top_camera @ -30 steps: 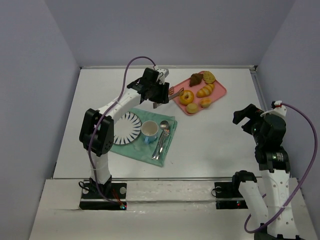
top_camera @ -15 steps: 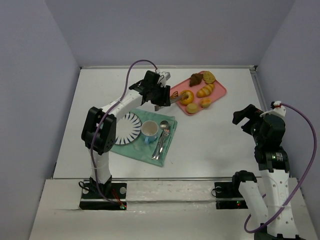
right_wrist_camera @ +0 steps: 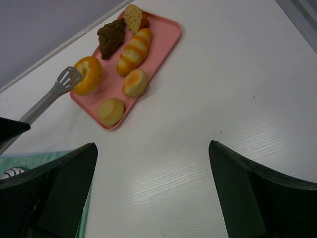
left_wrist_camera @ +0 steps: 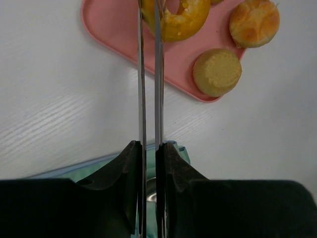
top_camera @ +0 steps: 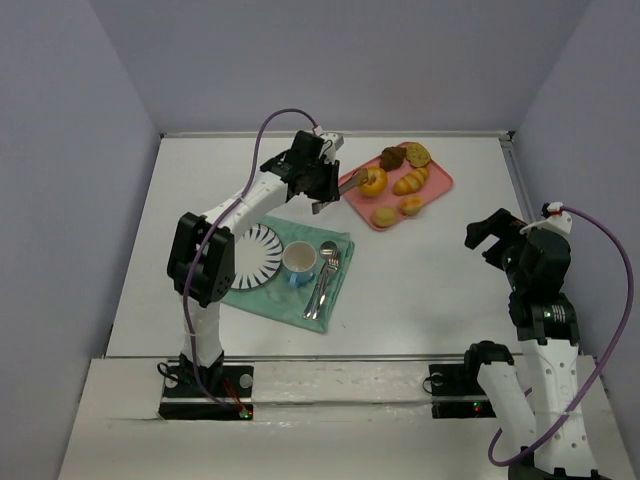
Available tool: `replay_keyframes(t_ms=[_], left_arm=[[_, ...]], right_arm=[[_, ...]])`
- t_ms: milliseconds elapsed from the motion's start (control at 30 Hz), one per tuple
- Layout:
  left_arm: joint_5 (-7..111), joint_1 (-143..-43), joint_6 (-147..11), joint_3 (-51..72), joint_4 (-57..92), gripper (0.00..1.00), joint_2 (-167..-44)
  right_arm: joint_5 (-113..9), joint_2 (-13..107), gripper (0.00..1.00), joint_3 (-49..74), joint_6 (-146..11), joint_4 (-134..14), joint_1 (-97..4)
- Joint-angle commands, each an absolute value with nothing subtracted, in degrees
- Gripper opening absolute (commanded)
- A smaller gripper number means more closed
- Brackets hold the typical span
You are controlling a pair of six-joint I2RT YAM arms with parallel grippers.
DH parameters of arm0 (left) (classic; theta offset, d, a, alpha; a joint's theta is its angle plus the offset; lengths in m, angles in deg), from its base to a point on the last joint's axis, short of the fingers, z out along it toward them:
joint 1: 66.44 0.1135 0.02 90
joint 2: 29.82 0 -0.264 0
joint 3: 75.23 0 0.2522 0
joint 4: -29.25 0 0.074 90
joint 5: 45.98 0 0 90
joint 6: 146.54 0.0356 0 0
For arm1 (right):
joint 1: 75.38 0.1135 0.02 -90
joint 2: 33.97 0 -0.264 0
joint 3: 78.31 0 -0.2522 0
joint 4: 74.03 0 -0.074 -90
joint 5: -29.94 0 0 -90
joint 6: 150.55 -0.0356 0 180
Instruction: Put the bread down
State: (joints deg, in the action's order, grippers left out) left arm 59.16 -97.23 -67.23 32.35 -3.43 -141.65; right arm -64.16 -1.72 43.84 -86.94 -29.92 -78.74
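The empty striped plate [top_camera: 259,256] is back from my left gripper and to its left in the top view, so next I will lift the ring bread over the plate, lower it and let go.
My left gripper [top_camera: 318,182] is shut on a pair of metal tongs [top_camera: 345,183]. The tongs' two blades [left_wrist_camera: 149,74] run close together to a yellow ring-shaped bread [left_wrist_camera: 185,20] and pinch its near side at the left end of the pink tray [left_wrist_camera: 106,25]. The ring bread [top_camera: 374,181] is lifted just off the tray [top_camera: 442,186]; the right wrist view shows it [right_wrist_camera: 88,75] against the tongs' head [right_wrist_camera: 68,78]. My right gripper [right_wrist_camera: 151,146] is open and empty above bare table, well right of the tray.
The tray holds a dark pastry [right_wrist_camera: 111,33], a striped long roll [right_wrist_camera: 132,51], two round buns [right_wrist_camera: 134,82] [right_wrist_camera: 111,111] and a slice [right_wrist_camera: 132,17]. A striped plate [top_camera: 252,255], cup [top_camera: 298,262], fork and spoon [top_camera: 325,275] sit on a green cloth [top_camera: 270,295].
My left gripper moved the tongs right onto the ring bread and closed them on it. The bread has shifted slightly away and tipped up off the tray. The right arm has not moved.
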Motion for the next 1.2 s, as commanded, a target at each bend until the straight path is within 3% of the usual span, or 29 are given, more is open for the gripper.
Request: replay_keyframes(t_ms=[0, 300, 567, 800, 967, 1167], left_arm=[[56.0, -97.5, -66.9, 38.5, -3.4, 0.09, -138.5], [47.1, -97.3, -70.6, 37.5, -1.7, 0.06, -131.7], [38.7, -93.7, -77.0, 20.8, 2.1, 0.06, -115.6], [19.3, -87.9, -94.9, 3.1, -5.1, 0.07, -100.7], [16.5, -85.3, -101.6, -4.1, -13.4, 0.06, -91.5], [24.5, -85.3, -104.7, -10.2, -20.4, 0.07, -83.1]], right_arm=[[-64.5, -2.3, 1.00, 43.9, -86.8, -33.0, -78.9], [-63.8, -3.2, 1.00, 44.2, -86.6, -33.1, -78.9], [-63.1, -3.1, 1.00, 44.2, -86.6, -33.0, -78.9], [-61.9, -2.2, 1.00, 44.3, -86.6, -33.6, -78.9], [-61.3, -1.3, 1.00, 44.2, -86.6, -33.8, -78.9], [-60.9, -1.5, 1.00, 44.3, -86.6, -34.0, -78.9]])
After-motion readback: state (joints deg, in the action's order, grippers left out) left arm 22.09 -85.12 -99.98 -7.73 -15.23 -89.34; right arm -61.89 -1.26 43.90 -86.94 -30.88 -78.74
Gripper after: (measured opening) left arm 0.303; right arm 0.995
